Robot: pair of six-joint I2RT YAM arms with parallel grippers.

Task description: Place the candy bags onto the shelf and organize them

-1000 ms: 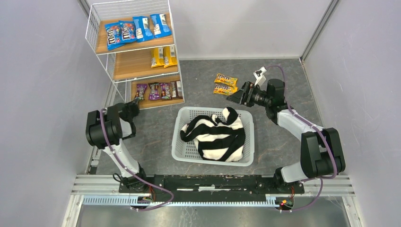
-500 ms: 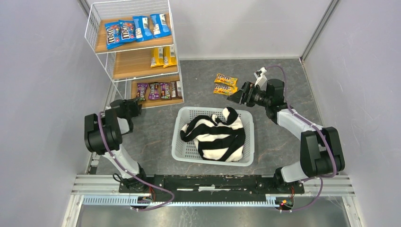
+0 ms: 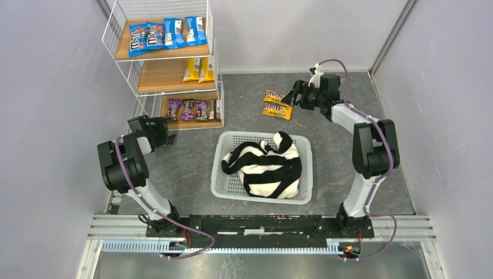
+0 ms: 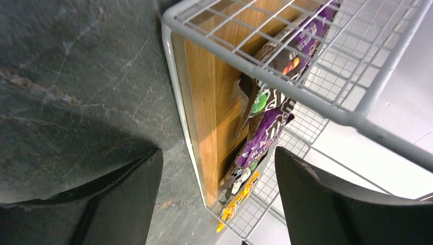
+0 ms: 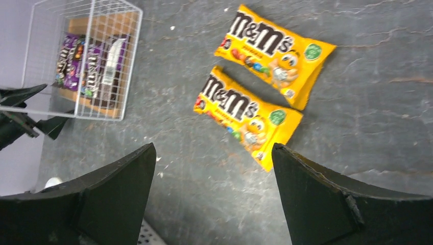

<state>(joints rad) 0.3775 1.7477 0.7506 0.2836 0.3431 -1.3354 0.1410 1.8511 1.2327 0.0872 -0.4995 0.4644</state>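
The robot's right gripper will next lower onto the green-logo edge of the nearer yellow bag (image 3: pixel 288 112), since that edge of the bag lies below the right gripper and faces its open fingers.
The shelf (image 3: pixel 174 81) stands at the back left. Blue candy bags (image 3: pixel 165 34) lie on its top board, yellow ones (image 3: pixel 197 68) on the middle board, purple-brown ones (image 3: pixel 195 109) on the bottom. My left gripper (image 3: pixel 167 135) is open and empty just in front of the bottom board. In the left wrist view its open gripper (image 4: pixel 218 153) frames the board's edge (image 4: pixel 214 102) and the purple bags (image 4: pixel 270 132). Two yellow bags (image 3: pixel 276 104) lie on the table. My right gripper (image 5: pixel 213 148) hovers open over the nearer yellow bag (image 5: pixel 245 115), beside the other (image 5: pixel 278 48).
A white lattice basket (image 3: pixel 308 174) holding a black-and-white striped cloth (image 3: pixel 267 165) sits in the middle of the table, between the arms. Grey walls close in the left, right and back sides.
My left gripper has opened in about the same spot by the bottom board. My right arm has swung back and over the two yellow bags. The shelf shifted slightly.
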